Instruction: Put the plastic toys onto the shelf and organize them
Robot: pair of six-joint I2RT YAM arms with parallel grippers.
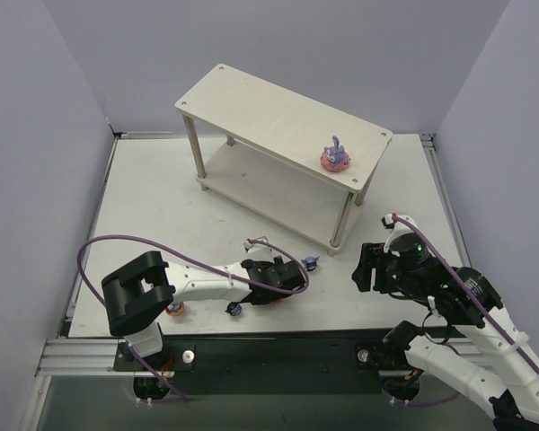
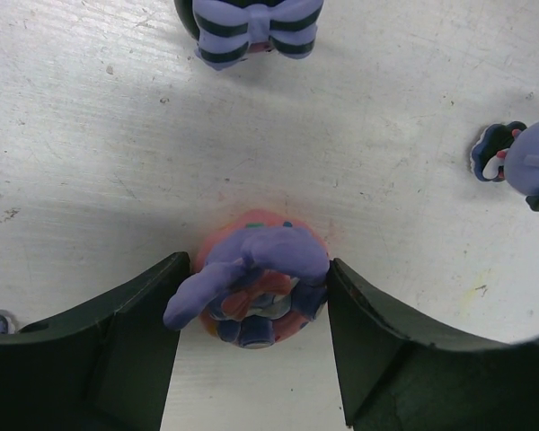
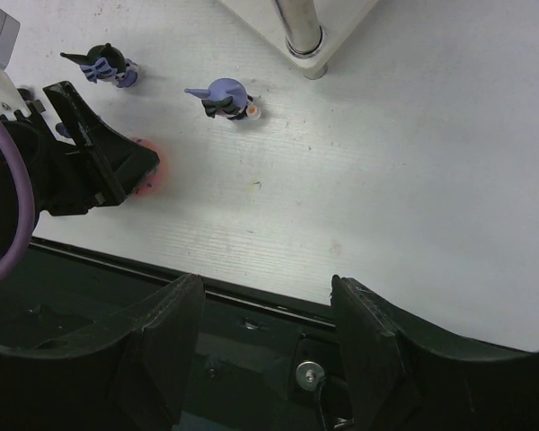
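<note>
The mostly free top board [image 1: 293, 145] is above and farther outward, so my left gripper will next rise outward and release the pink-based rabbit there, beside the shelved rabbit.
The pale wooden shelf [image 1: 251, 108] stands at the back, with one purple rabbit [image 1: 335, 158] on its top board. My left gripper [image 1: 290, 280] is low on the table, its jaws closed against both sides of a purple rabbit on a pink base [image 2: 262, 285], which rests on the table. A dark blue figure [image 1: 311, 263] stands just right of it, another [image 1: 234, 309] to its left, and an orange-based rabbit [image 1: 175, 310] lies near the left arm's base. My right gripper [image 3: 268, 296] is open and empty above the table's front edge.
A striped dark blue figure [image 2: 251, 27] stands just ahead of the left jaws, and another small one [image 2: 494, 153] is to their right. The right wrist view shows two blue figures [image 3: 108, 65] [image 3: 225, 97] and a shelf leg [image 3: 301, 31]. Grey walls enclose the table.
</note>
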